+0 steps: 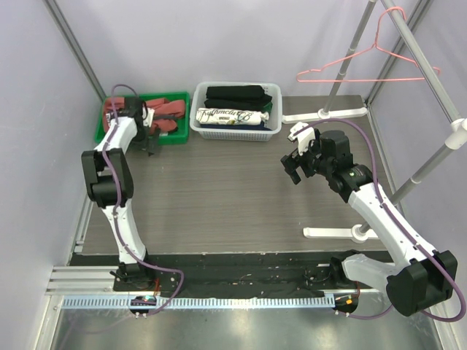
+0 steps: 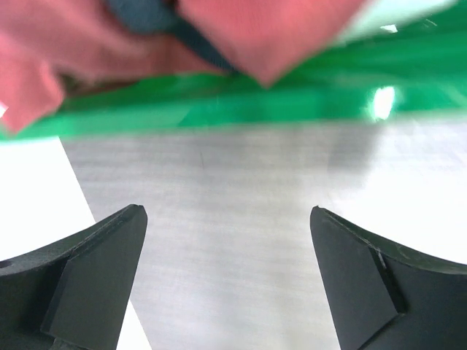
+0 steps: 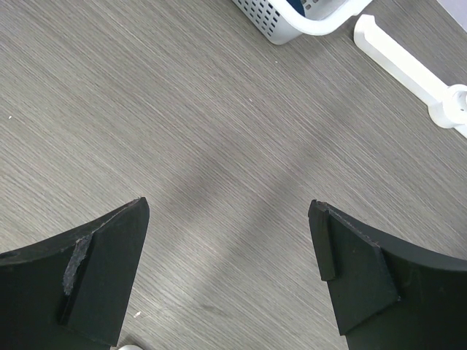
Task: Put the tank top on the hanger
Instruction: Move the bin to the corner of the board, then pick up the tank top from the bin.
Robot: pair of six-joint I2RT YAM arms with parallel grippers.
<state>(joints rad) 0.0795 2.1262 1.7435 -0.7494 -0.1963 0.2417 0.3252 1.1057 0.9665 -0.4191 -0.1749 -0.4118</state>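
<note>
The bin's green front side stands before the cloth, so my left gripper will next rise outward over that side and then lower onto the tank top's navy trim.
The rust-red tank top (image 1: 166, 109) lies bunched in a green bin (image 1: 98, 135) at the table's back left. In the left wrist view its red cloth with navy trim (image 2: 248, 36) hangs over the bin's green front wall (image 2: 219, 113). My left gripper (image 1: 152, 142) hovers over the table just in front of that bin, open (image 2: 226, 219) and holding nothing. The pink wire hanger (image 1: 365, 69) hangs by its hook from the rack's rail at the back right. My right gripper (image 1: 298, 166) is open above the bare table, right of centre (image 3: 228, 211).
A white basket (image 1: 235, 131) with folded black clothes and a white printed cloth stands beside the green bin; its corner (image 3: 281, 25) shows in the right wrist view. The clothes rack's white feet (image 1: 325, 115) (image 3: 405, 62) and grey poles (image 1: 427, 171) occupy the right side.
</note>
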